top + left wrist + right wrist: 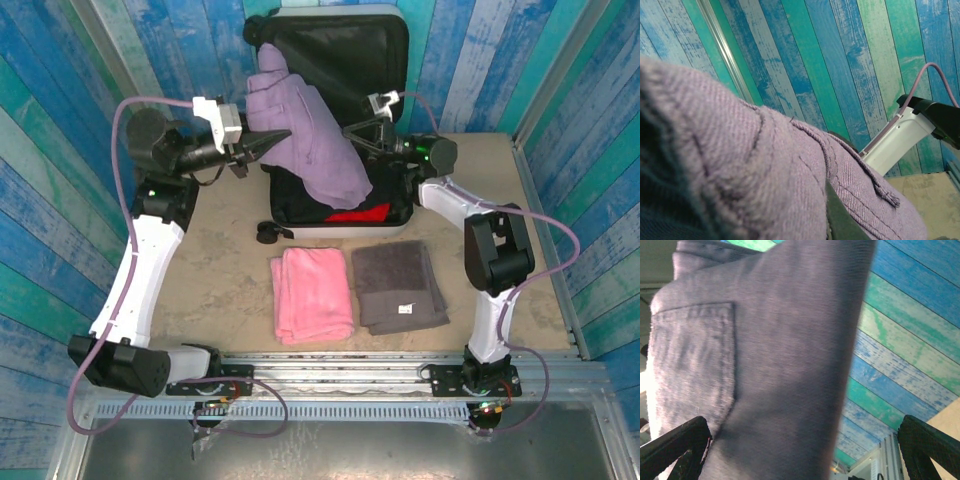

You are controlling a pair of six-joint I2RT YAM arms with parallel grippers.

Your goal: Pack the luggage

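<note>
My left gripper will next lower the purple garment [315, 140] into the suitcase base below and release it, as something red is already there.
The luggage [372, 58] lies open at the back of the table, its black-lined lid standing against the wall. A purple garment [315, 140] hangs over its base, lifted at its left side. My left gripper [275, 140] is shut on that garment, whose fabric [765, 175] covers the fingers, with one dark fingertip [840, 220] poking out. My right gripper [352, 130] is open at the garment's right side. In the right wrist view the garment [770, 365], pocket showing, hangs between the spread fingers [675, 445].
Something red [360, 213] lies in the suitcase base under the garment. A folded pink towel [312, 292] and a folded grey towel [400, 285] lie side by side on the table in front. A small black part [270, 233] sits by the suitcase's front left corner.
</note>
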